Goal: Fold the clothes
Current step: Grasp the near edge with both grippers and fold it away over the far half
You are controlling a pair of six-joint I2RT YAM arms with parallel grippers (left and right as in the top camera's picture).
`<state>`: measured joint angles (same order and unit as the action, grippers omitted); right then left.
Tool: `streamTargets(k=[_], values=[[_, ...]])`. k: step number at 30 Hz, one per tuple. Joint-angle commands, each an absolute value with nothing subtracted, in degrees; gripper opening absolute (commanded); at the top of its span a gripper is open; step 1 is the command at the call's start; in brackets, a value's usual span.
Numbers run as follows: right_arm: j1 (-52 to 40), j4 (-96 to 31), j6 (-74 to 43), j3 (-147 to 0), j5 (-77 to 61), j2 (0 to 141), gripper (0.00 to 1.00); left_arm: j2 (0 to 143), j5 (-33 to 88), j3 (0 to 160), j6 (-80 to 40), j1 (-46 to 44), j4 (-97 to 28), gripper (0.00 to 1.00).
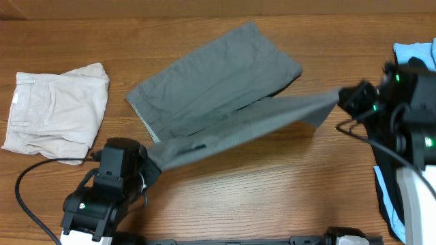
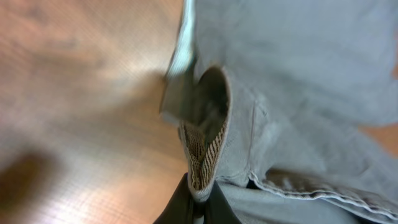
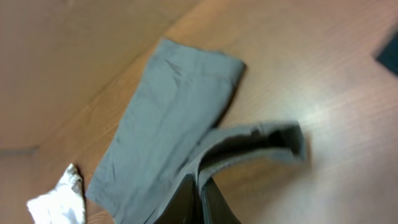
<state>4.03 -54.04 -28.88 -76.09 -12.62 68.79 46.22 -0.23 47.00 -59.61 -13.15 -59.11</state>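
The waistband end goes outward and down next with my left gripper for release on the corner nearest the cream-white shorts, since the grey shorts' far half lies flat.
The grey shorts (image 1: 218,75) lie in the middle of the table, with their near edge lifted and stretched between both grippers. My left gripper (image 1: 151,163) is shut on the waistband end; the left wrist view shows the striped lining (image 2: 202,155) pinched between the fingers (image 2: 199,202). My right gripper (image 1: 339,102) is shut on the other end of the raised edge, and the right wrist view shows the fabric (image 3: 168,118) clamped between its fingers (image 3: 198,193). The far half of the shorts rests flat on the wood.
Cream-white folded shorts (image 1: 58,109) lie at the left, also showing in the right wrist view (image 3: 59,199). Light-blue (image 1: 412,54) and black (image 1: 392,197) garments sit at the right edge beside the right arm. A black cable (image 1: 30,177) trails by the left arm.
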Motion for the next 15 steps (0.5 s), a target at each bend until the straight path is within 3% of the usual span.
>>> streamTargets(k=[1,8,15], values=[[0.99,-50.89,-22.59,-81.89,-9.63,75.75,0.04,47.66,-8.95,47.51,-62.06,-12.99,-52.75,0.04],[-4.56,-37.45,-18.09,-87.9,-8.56,88.27,0.04,54.5,-18.31,47.51,-65.23,-9.06,-41.8,0.04],[-8.03,-24.84,-17.56,-87.88,-3.77,94.98,0.04,65.17,-18.44,47.51,-66.46,-3.84,-33.47,0.04]])
